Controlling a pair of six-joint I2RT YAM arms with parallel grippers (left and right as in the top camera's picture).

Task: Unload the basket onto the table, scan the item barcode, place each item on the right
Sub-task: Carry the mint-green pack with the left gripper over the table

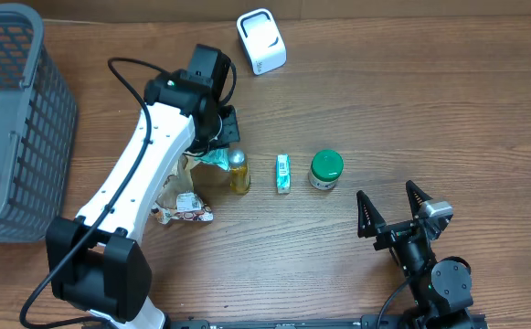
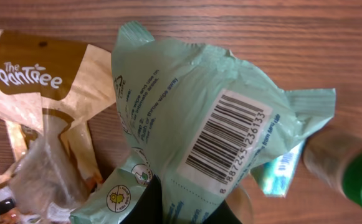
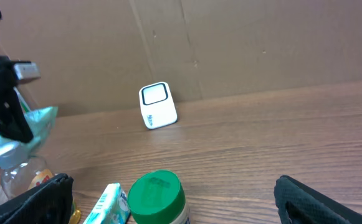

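My left gripper moves down and back next and releases the packet onto the tabletop between snack bag and yellow bottle, since that gap lies below the gripper.
The item is a mint-green packet with a white barcode label turned toward the left wrist camera. My left gripper is shut on the packet's lower edge and holds it above the table. From above, that gripper and the packet are left of centre. The white scanner stands at the table's far edge, well apart from the packet, and also shows in the right wrist view as the scanner. My right gripper rests open near the front right, holding nothing.
A grey basket stands at the left. A brown snack bag lies under the left arm. In a row sit a yellow bottle, a small teal box and a green-lidded jar, the jar just ahead of my right gripper.
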